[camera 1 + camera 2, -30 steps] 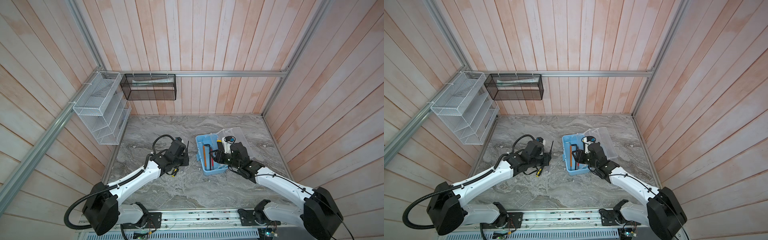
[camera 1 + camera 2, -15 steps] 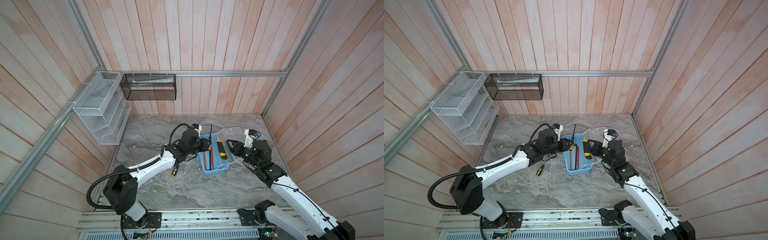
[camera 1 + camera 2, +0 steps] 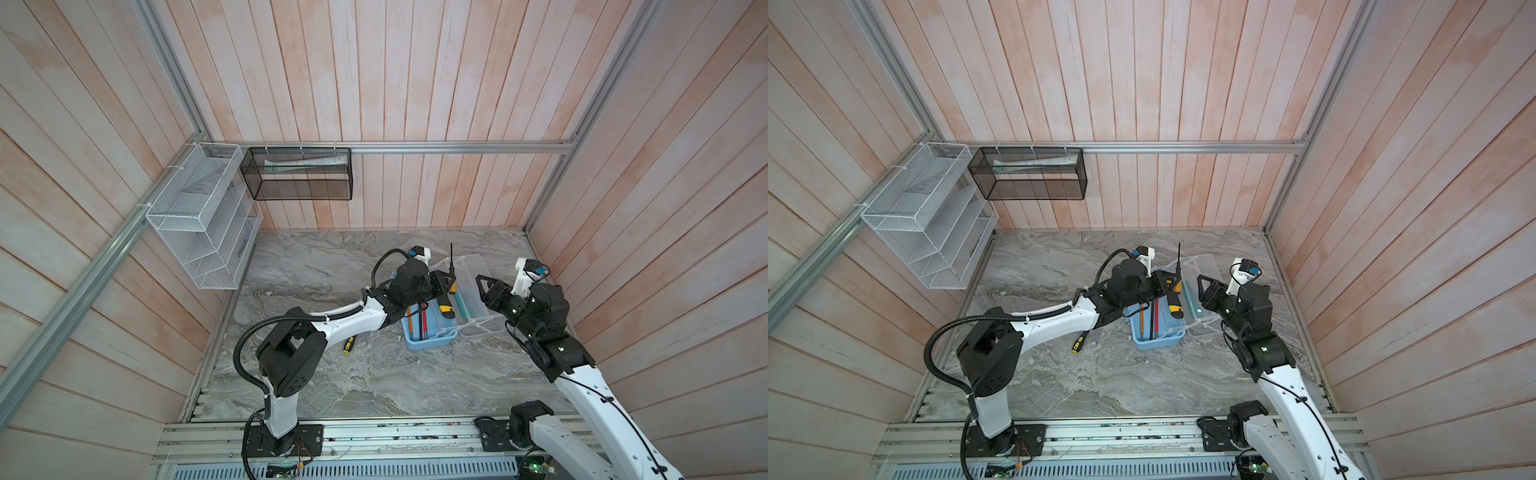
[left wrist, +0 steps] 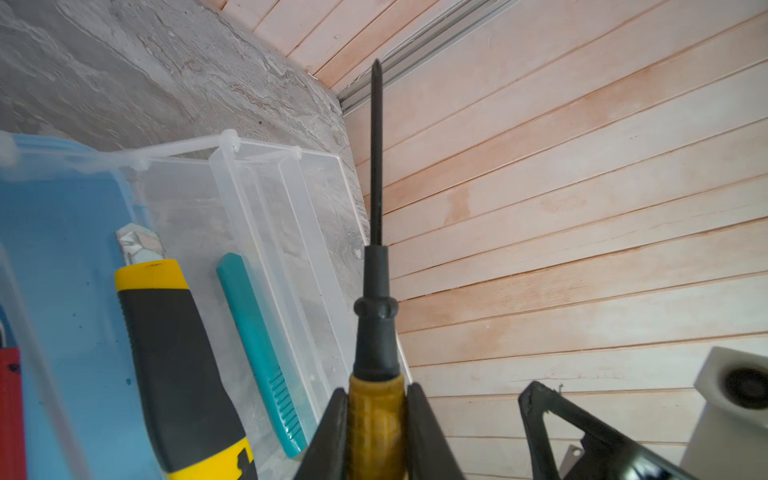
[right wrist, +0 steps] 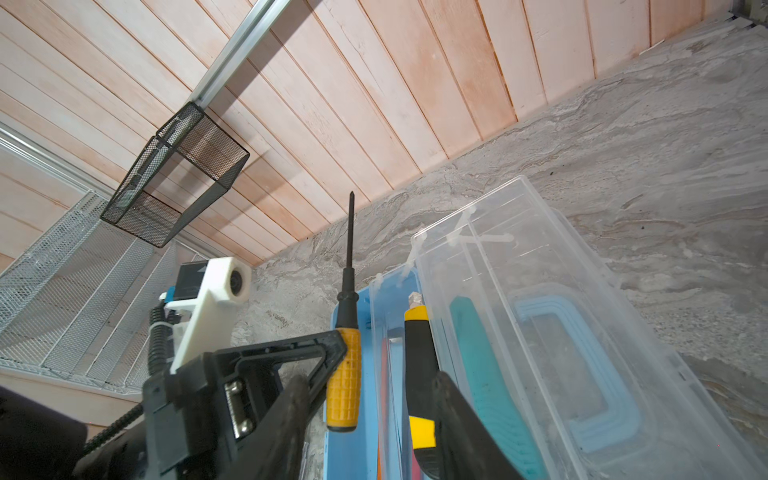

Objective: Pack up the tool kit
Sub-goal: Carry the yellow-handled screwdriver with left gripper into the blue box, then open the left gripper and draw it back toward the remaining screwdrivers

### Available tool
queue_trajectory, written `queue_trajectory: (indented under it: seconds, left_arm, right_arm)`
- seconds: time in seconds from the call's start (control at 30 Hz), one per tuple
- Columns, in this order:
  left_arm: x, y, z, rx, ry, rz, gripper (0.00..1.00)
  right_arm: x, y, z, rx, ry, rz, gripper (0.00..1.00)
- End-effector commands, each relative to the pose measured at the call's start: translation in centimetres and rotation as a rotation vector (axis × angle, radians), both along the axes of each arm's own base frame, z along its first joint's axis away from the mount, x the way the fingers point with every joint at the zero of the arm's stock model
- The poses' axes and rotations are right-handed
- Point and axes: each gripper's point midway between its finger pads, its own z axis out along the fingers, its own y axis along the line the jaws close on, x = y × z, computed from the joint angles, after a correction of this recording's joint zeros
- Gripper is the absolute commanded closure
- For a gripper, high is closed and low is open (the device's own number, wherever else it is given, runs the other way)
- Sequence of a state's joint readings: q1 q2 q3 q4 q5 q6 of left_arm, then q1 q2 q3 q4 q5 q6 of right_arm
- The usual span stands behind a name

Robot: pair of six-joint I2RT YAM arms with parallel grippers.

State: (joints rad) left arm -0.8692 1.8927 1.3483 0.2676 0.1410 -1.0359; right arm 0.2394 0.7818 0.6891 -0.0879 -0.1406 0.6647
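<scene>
My left gripper still holds the screwdriver too high above the clear lid, so it will next move down past the teal tool toward the lid's outer section (image 3: 476, 280) (image 4: 326, 212) and let go of the screwdriver there.
The tool kit (image 3: 430, 343) (image 3: 1158, 343) lies open mid-table, a light-blue case with its clear lid (image 3: 478, 286) (image 5: 540, 291) folded out to the right. A yellow-and-black utility knife (image 4: 174, 353) (image 5: 417, 361) and red and orange tools lie inside. My left gripper (image 3: 446, 282) (image 3: 1169, 284) (image 4: 376, 415) is shut on the yellow handle of a screwdriver (image 4: 376, 332) (image 5: 343, 374), whose black shaft points up above the clear lid. My right gripper (image 3: 484, 286) (image 3: 1204, 289) (image 5: 370, 415) hovers open beside the lid, holding nothing.
A small yellow-and-black screwdriver (image 3: 348, 344) (image 3: 1079, 341) lies on the marble left of the case, under the left arm. A white wire rack (image 3: 203, 216) and a black mesh basket (image 3: 301, 174) hang on the far left walls. Wooden walls close in both sides.
My left gripper carried the screwdriver from just left of the case to above the clear lid. The right gripper drew back out of the case to the lid side.
</scene>
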Motion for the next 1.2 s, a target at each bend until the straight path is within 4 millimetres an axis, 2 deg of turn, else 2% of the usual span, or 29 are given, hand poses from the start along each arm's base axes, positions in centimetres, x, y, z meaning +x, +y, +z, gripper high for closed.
queue_trajectory:
  seconds: [0.0,0.23,0.33,0.67,0.9,1.17]
  left_arm:
    - [0.5,-1.2,2.3,-0.102,-0.021,0.037,0.84]
    - [0.4,-2.5,-2.0,-0.102,0.109,0.029,0.83]
    - [0.5,-2.9,-3.0,-0.103,0.130,0.031,0.82]
    - [0.4,-4.2,-3.8,-0.098,0.141,0.018,0.83]
    - [0.4,-4.7,-4.2,-0.086,0.158,0.008,0.81]
    - [0.5,-5.5,-4.6,-0.078,0.175,-0.002,0.71]
  right_arm:
    - [-0.6,0.0,1.0,-0.007,-0.022,0.023,0.51]
    - [-1.0,0.0,0.7,0.004,-0.025,0.035,0.51]
    - [-1.3,0.1,0.6,0.009,-0.027,0.040,0.51]
    - [-2.0,-0.1,-0.3,0.019,-0.018,0.039,0.52]
    - [-1.9,-0.1,-0.1,0.013,-0.027,0.036,0.52]
    - [-1.6,-0.2,0.1,-0.003,-0.035,0.033,0.52]
